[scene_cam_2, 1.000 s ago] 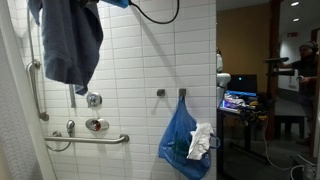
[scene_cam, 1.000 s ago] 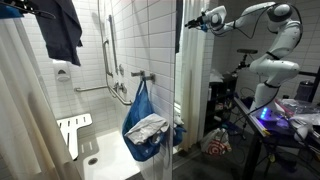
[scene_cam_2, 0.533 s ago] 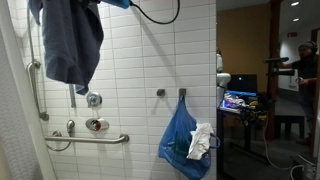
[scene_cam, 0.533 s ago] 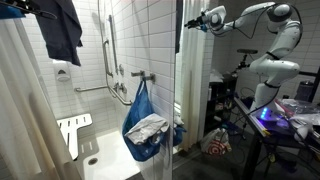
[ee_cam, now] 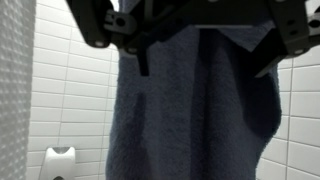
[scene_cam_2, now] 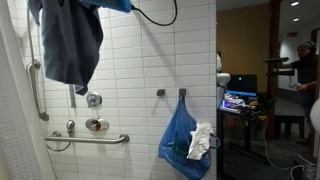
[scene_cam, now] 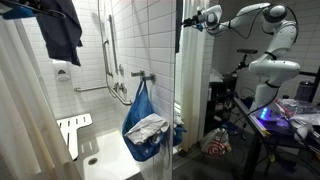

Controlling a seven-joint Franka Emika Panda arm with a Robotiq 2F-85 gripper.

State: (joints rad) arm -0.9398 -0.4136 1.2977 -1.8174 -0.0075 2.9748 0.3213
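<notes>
The cloth is still out of reach of my gripper's open fingers, so my gripper will move outward onto the upper part of the dark blue towel next.
A dark blue towel point(ee_cam: 200, 110) hangs straight ahead and fills most of the wrist view. My gripper point(ee_cam: 200, 60) comes in from the top of that view. Its two black fingers stand wide apart, open, with nothing between them, and they do not touch the cloth. In both exterior views the towel point(scene_cam: 60, 30) point(scene_cam_2: 70, 40) hangs high at the left of a white-tiled shower. The gripper point(scene_cam_2: 115, 5) shows at the top edge, just right of the towel's top, trailing a black cable. The white arm point(scene_cam: 250, 20) reaches in from the right at the same height.
A blue bag point(scene_cam: 145, 125) point(scene_cam_2: 182, 140) with white cloth in it hangs on a wall hook. Grab bars point(scene_cam_2: 90, 138) and a valve point(scene_cam_2: 97, 125) line the tiles. A soap dispenser point(ee_cam: 60, 158), a fold-down seat point(scene_cam: 72, 132) and a curtain point(scene_cam: 20, 110) stand at the left.
The end of the arm has edged slightly up and toward the towel. The fingers stay open, and the towel has not moved.
</notes>
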